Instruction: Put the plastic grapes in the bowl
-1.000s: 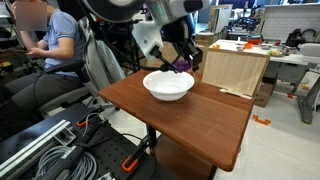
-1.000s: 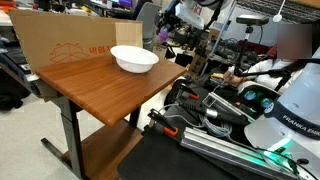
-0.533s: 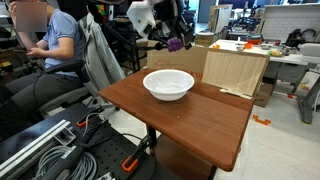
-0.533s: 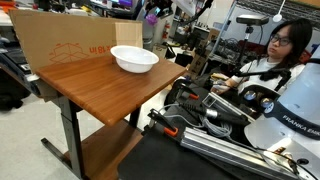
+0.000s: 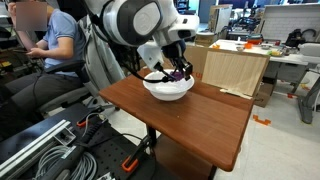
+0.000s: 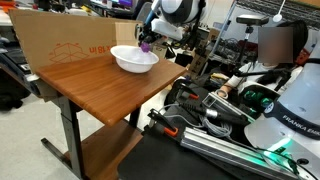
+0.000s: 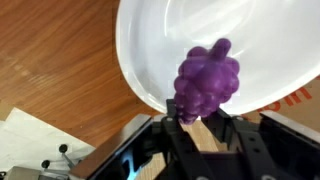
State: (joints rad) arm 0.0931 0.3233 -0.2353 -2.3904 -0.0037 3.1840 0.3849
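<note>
My gripper moves in from the bowl's rim toward the bowl's white middle [image 5: 165,82] [image 7: 262,22] next and lowers there to release. The grapes still hang above the bowl's rim.
The white bowl [image 5: 160,90] stands on the wooden table [image 5: 205,125] near its far edge and shows in both exterior views [image 6: 130,62]. My gripper [image 5: 178,66] is just above the bowl's far side, shut on the purple plastic grapes [image 5: 181,74]. In an exterior view the grapes [image 6: 147,44] hang above the bowl's rim. In the wrist view the grapes [image 7: 207,82] sit between the fingertips of the gripper [image 7: 205,122], with the bowl's white inside [image 7: 165,40] right behind them.
A cardboard box [image 5: 236,70] stands on the table's far side behind the bowl, also in an exterior view [image 6: 60,45]. A seated person [image 5: 55,40] is beside the table. Cables and equipment [image 5: 60,150] lie on the black platform at the robot's base.
Half a second ago the gripper held the grapes high above the table. It has since come down and now holds them just over the bowl.
</note>
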